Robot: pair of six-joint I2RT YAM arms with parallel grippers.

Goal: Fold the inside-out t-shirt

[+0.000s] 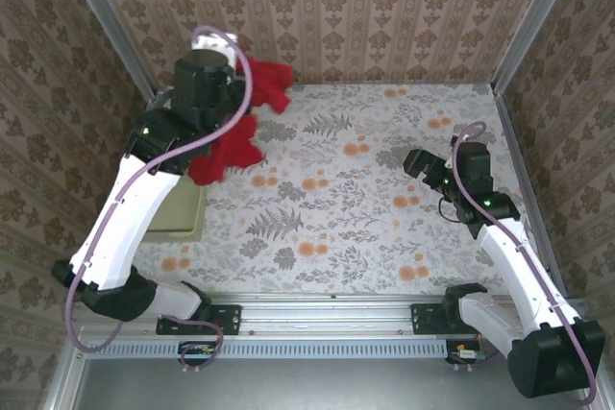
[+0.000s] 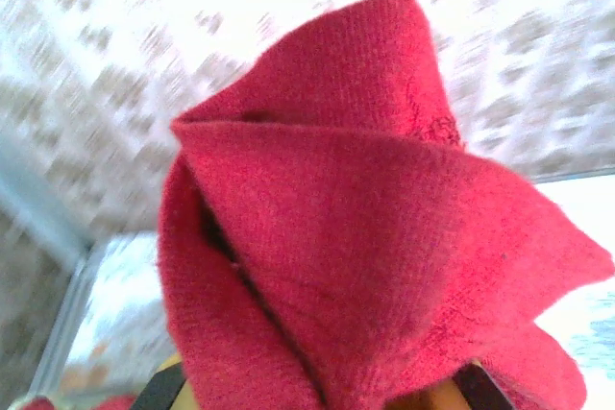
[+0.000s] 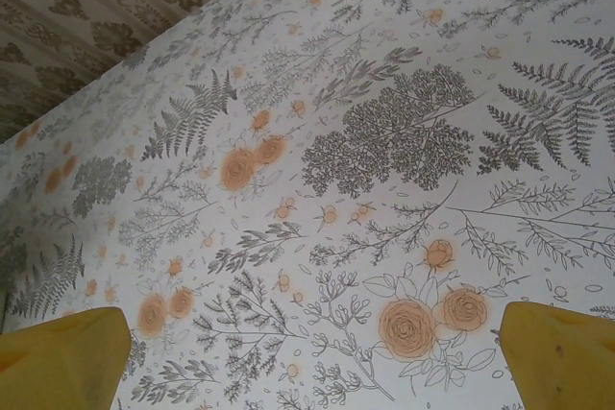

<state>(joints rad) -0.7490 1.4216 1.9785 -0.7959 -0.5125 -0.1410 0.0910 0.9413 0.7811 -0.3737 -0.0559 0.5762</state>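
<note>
I should next carry the t-shirt's fold in my left gripper away from the basket to above the bare middle of the floral cover and let it go there, because that part of the cover is empty.
The inside-out t-shirt point(image 1: 227, 155) is a bunch of plain red cloth held up at the far left of the table, with one part hanging down and another part point(image 1: 271, 85) spilling toward the back wall. My left gripper point(image 2: 319, 398) is shut on a fold of the t-shirt point(image 2: 365, 208), and the cloth drapes over its jaws and hides them. My right gripper point(image 1: 419, 162) hovers over the right side of the table, apart from the shirt. Its yellow fingers point(image 3: 63, 360) stand wide open over bare floral cloth with nothing between them.
A pale green basket point(image 1: 184, 210) sits at the left table edge, partly under my left arm. The floral table cover point(image 1: 336, 199) stretches across the middle. Patterned walls close in the back and both sides, and a metal rail point(image 1: 327, 306) runs along the near edge.
</note>
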